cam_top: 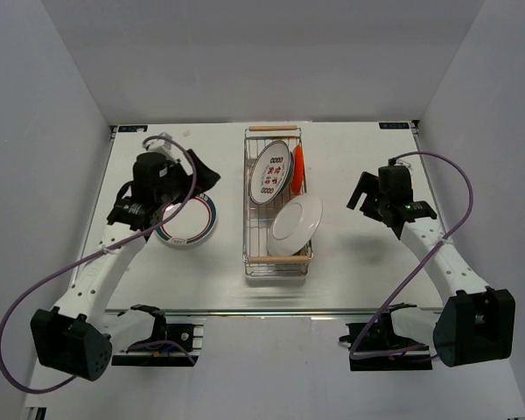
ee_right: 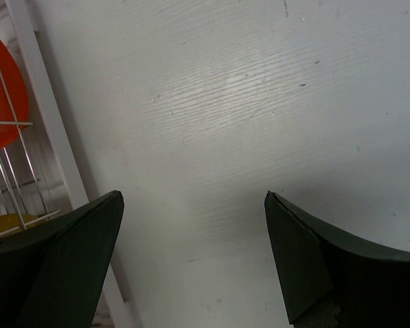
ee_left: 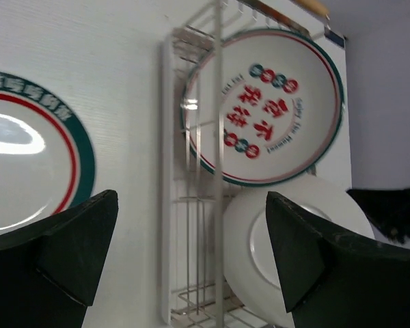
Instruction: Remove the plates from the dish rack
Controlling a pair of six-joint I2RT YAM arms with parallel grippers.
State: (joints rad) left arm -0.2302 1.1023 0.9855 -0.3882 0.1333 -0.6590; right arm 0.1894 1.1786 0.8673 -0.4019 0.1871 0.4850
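My left gripper is to swing to the right in the top view and turn onto the plain white plate's upper rim [cam_top: 318, 212] [ee_left: 355, 208], because that rim sticks out past the rack.
The dish rack [cam_top: 246, 219] stands lengthwise in the middle of the table. In it lean a white plate with green rim and red marks [cam_top: 271, 172], an orange-red plate [cam_top: 297, 169] behind it, and a plate with its white back showing [cam_top: 297, 219] at the near end. Another green-and-red-rimmed plate [cam_top: 188, 220] lies flat on the table left of the rack. My left gripper [cam_top: 203, 179] is open and empty above that plate's far edge, facing the rack [ee_left: 191, 205]. My right gripper [cam_top: 361, 192] is open and empty over bare table right of the rack.
In the left wrist view the marked plate [ee_left: 266, 109] and the white-backed plate show behind the rack wires. The right wrist view shows the rack's edge [ee_right: 48, 137], the orange-red plate [ee_right: 3, 82] and something yellow [ee_right: 7, 222] low in the rack.
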